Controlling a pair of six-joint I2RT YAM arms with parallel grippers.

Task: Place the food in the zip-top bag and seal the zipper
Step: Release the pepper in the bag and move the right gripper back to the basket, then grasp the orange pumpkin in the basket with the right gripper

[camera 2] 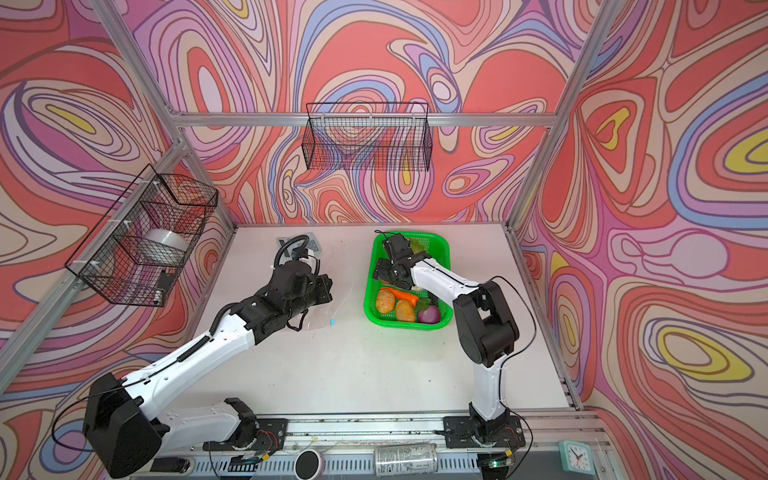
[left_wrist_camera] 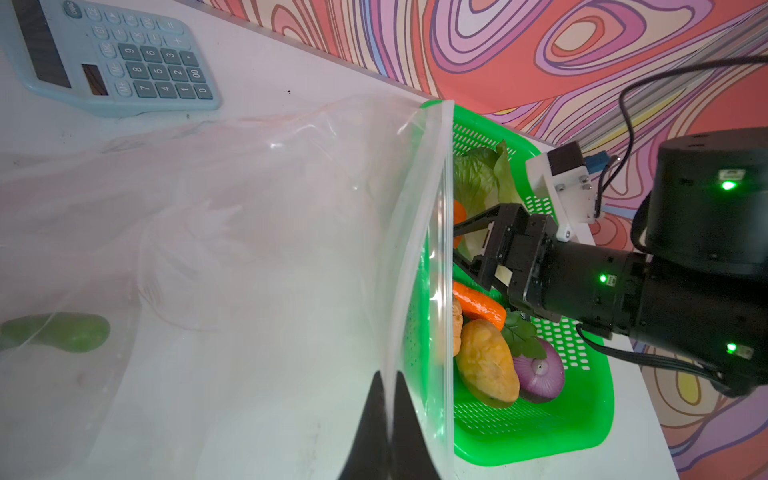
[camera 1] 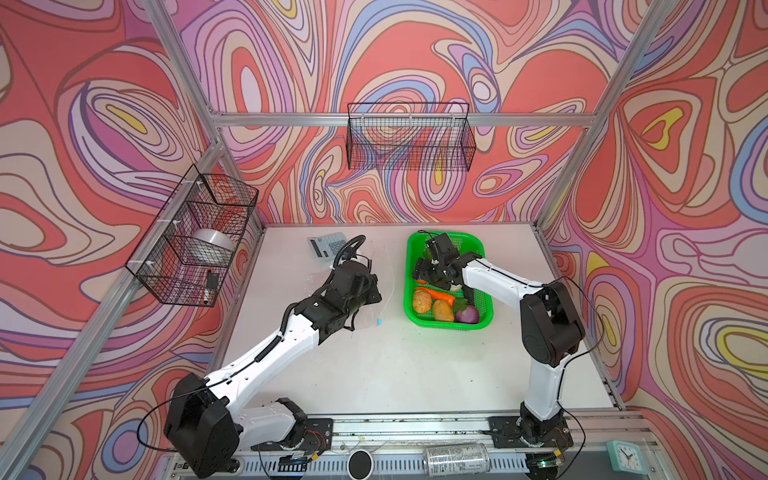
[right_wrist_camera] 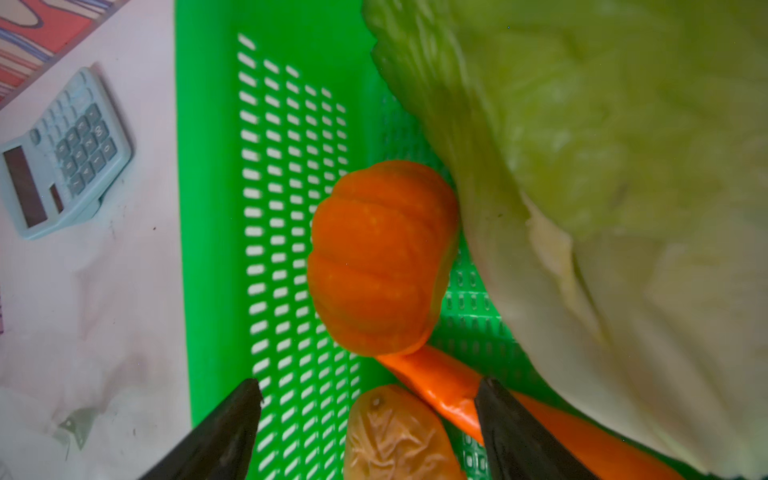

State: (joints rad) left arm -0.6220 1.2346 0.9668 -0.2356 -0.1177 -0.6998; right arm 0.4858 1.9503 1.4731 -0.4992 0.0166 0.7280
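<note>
My right gripper is above the orange pumpkin with its fingers open. The pumpkin sits between the basket's side and the cabbage (right_wrist_camera: 602,166), so the gripper will go down next and close around the pumpkin's sides.
The clear zip-top bag (left_wrist_camera: 249,249) lies left of the green basket (camera 1: 449,325), and a green vegetable (left_wrist_camera: 58,332) lies inside it. My left gripper (left_wrist_camera: 388,390) is shut on the bag's film just beside the white zipper (left_wrist_camera: 446,249), holding that edge up. The light-blue slider (camera 1: 379,321) sits at the zipper's near end. My right gripper (right_wrist_camera: 370,390) hangs open over the basket with nothing between its fingers. Below it are a pumpkin (right_wrist_camera: 380,257), a carrot (right_wrist_camera: 440,382), a potato (right_wrist_camera: 395,436) and a cabbage (right_wrist_camera: 602,166). A second potato (camera 1: 442,311) and a purple onion (camera 1: 467,313) lie at the basket's near end.
A pale-blue calculator (camera 1: 327,245) lies at the back of the table behind the bag. Wire baskets hang on the left wall (camera 1: 191,241) and the back wall (camera 1: 409,137). A can (camera 1: 457,459) and a small clock (camera 1: 625,457) sit on the front rail.
</note>
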